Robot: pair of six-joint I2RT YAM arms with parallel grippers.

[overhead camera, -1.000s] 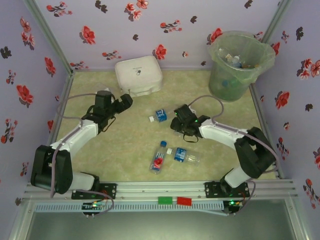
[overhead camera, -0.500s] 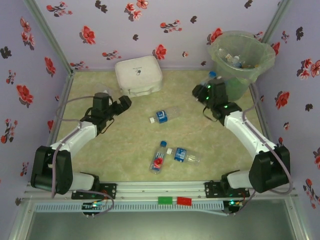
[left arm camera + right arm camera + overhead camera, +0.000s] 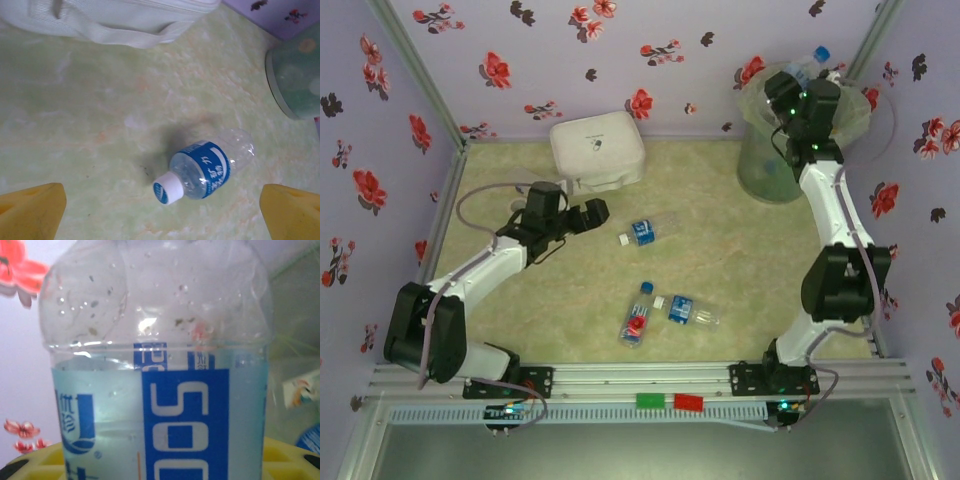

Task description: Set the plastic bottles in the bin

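The bottle still stands up by the bin's rim, so my right gripper will next move slightly outward and farther in over the bin's opening (image 3: 845,112) to let go of the bottle.
My right gripper (image 3: 803,78) is raised over the rim of the grey-green bin (image 3: 767,165) at the back right. It is shut on a clear blue-labelled plastic bottle (image 3: 812,60), whose blue cap points up and away. In the right wrist view this bottle (image 3: 160,365) stands between the yellow fingers (image 3: 35,462). My left gripper (image 3: 596,213) hangs open just left of a bottle (image 3: 645,231) lying mid-table. In the left wrist view that white-capped bottle (image 3: 205,170) lies ahead, between the spread yellow fingertips (image 3: 30,210). Two more bottles (image 3: 638,315) (image 3: 686,310) lie nearer the front.
A white square lidded box (image 3: 597,150) sits at the back, just behind my left arm, and its edge (image 3: 115,20) tops the left wrist view. Flowered walls close in the table on three sides. The bin holds several bottles.
My right arm has swung from mid-table up to the bin's rim, carrying the bottle. My left gripper has moved right, toward the lying bottle.
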